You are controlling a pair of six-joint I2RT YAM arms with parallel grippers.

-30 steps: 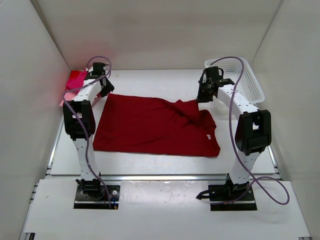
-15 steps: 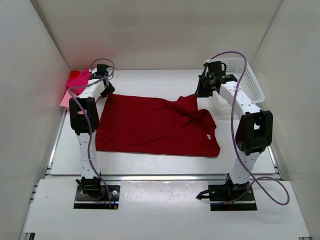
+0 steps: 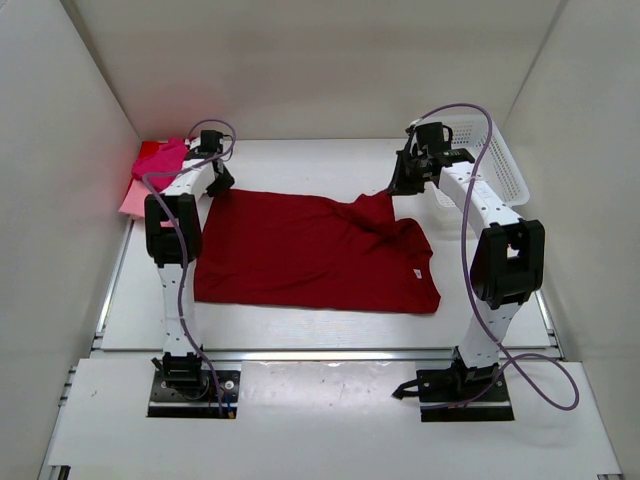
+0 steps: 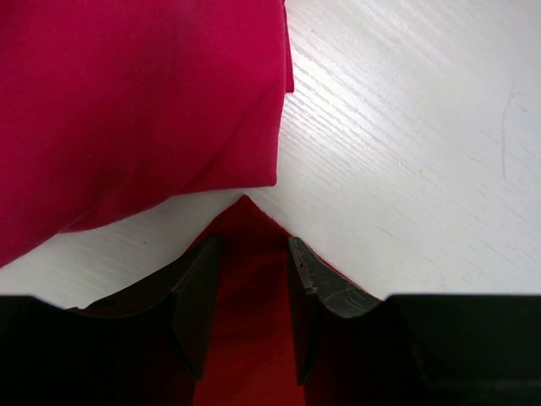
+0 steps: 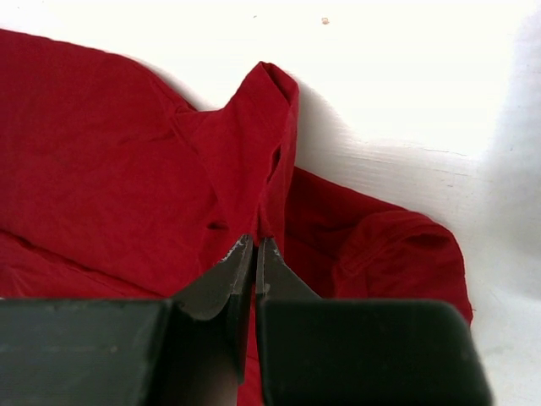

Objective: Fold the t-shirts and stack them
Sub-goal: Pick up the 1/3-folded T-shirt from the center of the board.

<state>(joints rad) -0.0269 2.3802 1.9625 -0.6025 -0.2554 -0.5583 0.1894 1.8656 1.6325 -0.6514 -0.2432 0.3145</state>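
Note:
The crimson t-shirt's far corner is already between the left gripper's open fingers, so the left gripper will next move slightly outward toward the t-shirt corner's tip (image 4: 245, 211) and close on it.
The large dark crimson t-shirt (image 3: 310, 255) lies spread across the middle of the table. My left gripper (image 3: 218, 183) is at its far left corner, open, and that corner (image 4: 247, 228) lies between the two fingers (image 4: 254, 245) with its tip past them. My right gripper (image 3: 393, 188) is shut on a pinched fold of the same shirt (image 5: 101, 169) at its far right and holds the fold (image 5: 262, 127) raised off the table. The hot pink t-shirt (image 3: 160, 158) lies in the far left corner on top of the pale pink one (image 3: 135, 200).
A white mesh basket (image 3: 495, 160) stands at the far right against the wall. White walls close in the table on the left, back and right. The hot pink shirt (image 4: 127, 101) lies just beyond my left fingers.
The right gripper has risen and moved back with the fold, and the rest of the shirt has stayed in place. The left gripper has come down at the corner.

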